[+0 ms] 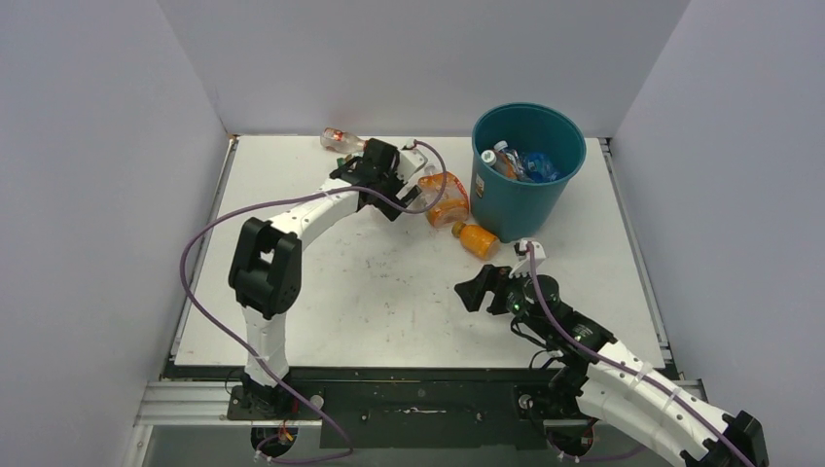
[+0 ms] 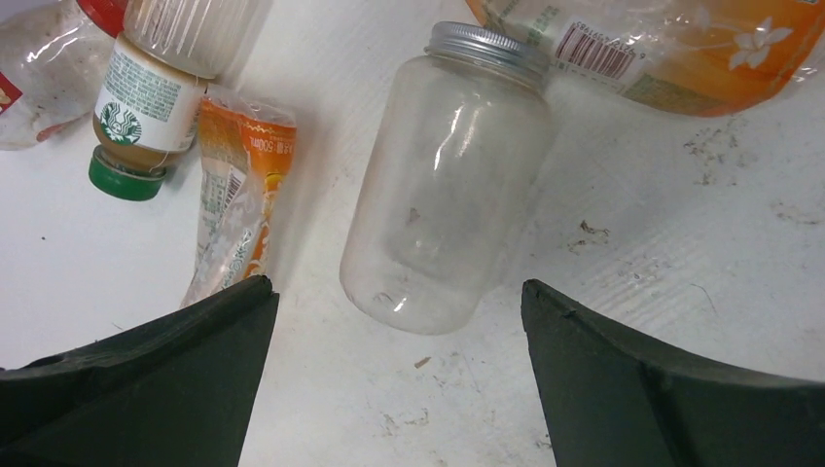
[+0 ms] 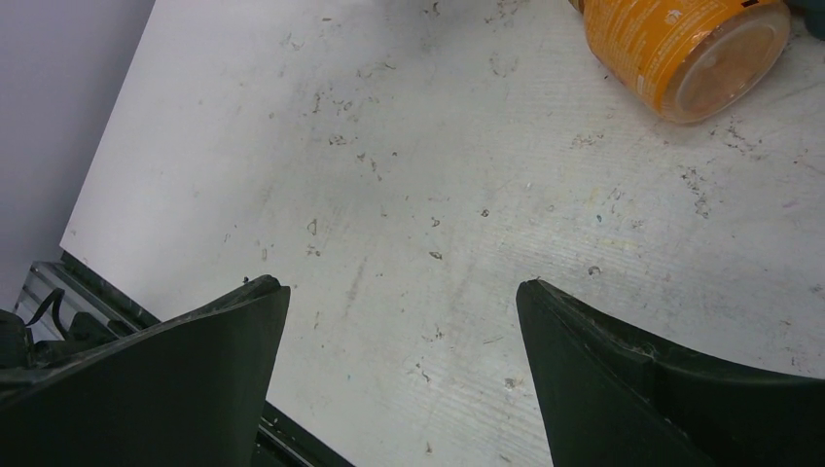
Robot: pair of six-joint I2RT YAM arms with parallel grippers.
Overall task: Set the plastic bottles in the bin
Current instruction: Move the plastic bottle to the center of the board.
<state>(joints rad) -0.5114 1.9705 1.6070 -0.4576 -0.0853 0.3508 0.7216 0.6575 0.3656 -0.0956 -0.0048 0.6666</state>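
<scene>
My left gripper's open fingers still stop short of the bottle's base, so next it will go down toward the silver cap to close across the clear bottle's body (image 2: 433,209).
The teal bin (image 1: 528,185) stands at the back right with several plastic bottles (image 1: 520,163) inside. Left of it, my left gripper (image 1: 407,187) hangs open over a cluster of bottles. In the left wrist view its fingertips (image 2: 397,284) sit just short of a clear silver-capped bottle (image 2: 448,185) lying on the table, not touching it. Near it lie a green-capped bottle (image 2: 141,117), a crushed orange-labelled one (image 2: 238,195) and a crushed orange bottle (image 2: 671,49). A small orange bottle (image 1: 477,239) (image 3: 681,49) lies by the bin's foot. My right gripper (image 1: 477,287) (image 3: 401,282) is open and empty over bare table.
A red-capped clear bottle (image 1: 340,139) lies against the back wall, behind the left wrist. Grey walls close in the white table (image 1: 389,302) on three sides. A purple cable (image 1: 209,233) loops off the left arm. The metal rail (image 1: 418,399) runs along the front edge.
</scene>
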